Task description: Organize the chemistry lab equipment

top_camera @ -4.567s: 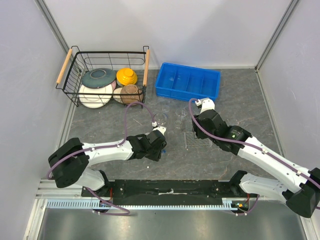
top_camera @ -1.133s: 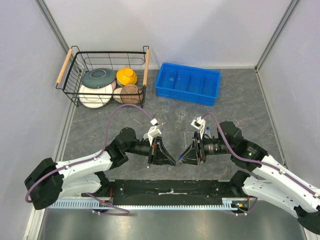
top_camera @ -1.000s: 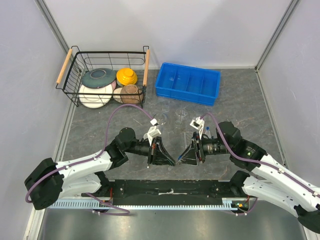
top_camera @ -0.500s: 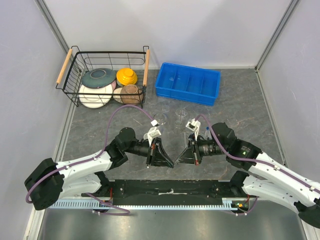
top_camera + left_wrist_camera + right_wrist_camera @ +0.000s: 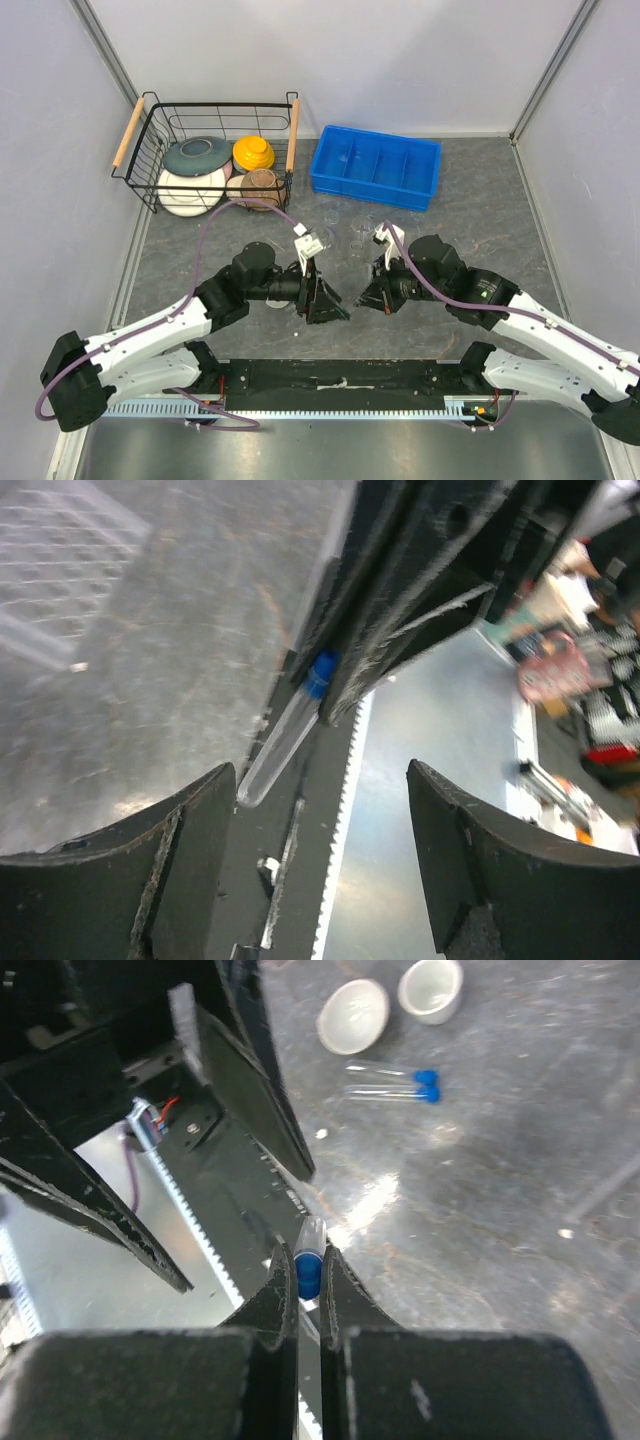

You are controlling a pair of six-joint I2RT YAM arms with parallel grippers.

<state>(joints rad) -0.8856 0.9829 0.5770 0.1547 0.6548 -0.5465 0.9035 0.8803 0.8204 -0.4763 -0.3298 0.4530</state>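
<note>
The tube's glass end points sideways, so my right gripper will next swing outward, away from the left gripper, over the clear gridded rack and turn downward before letting go.
A clear test tube (image 5: 311,1237) with a blue cap hangs in the air near the table's front edge. My right gripper (image 5: 308,1265) is shut on its blue cap (image 5: 320,672), and the glass end sticks out toward the left arm. My left gripper (image 5: 320,860) is open, its fingers (image 5: 180,840) standing wide on either side of the tube's free tip without touching it. From above, the left gripper (image 5: 325,300) and right gripper (image 5: 372,295) face each other closely. Two more capped tubes (image 5: 390,1085) lie on the table beside a small white bowl and a small white cup (image 5: 352,1015).
A clear gridded rack (image 5: 60,540) lies flat on the table beyond the grippers. A blue divided bin (image 5: 376,165) stands at the back. A wire basket (image 5: 210,120) with coloured bowls and plates sits back left. The toothed metal rail (image 5: 340,385) runs along the front edge.
The right gripper closed on the tube's cap, then the left gripper opened and let the tube go. Both grippers rose and moved toward each other.
</note>
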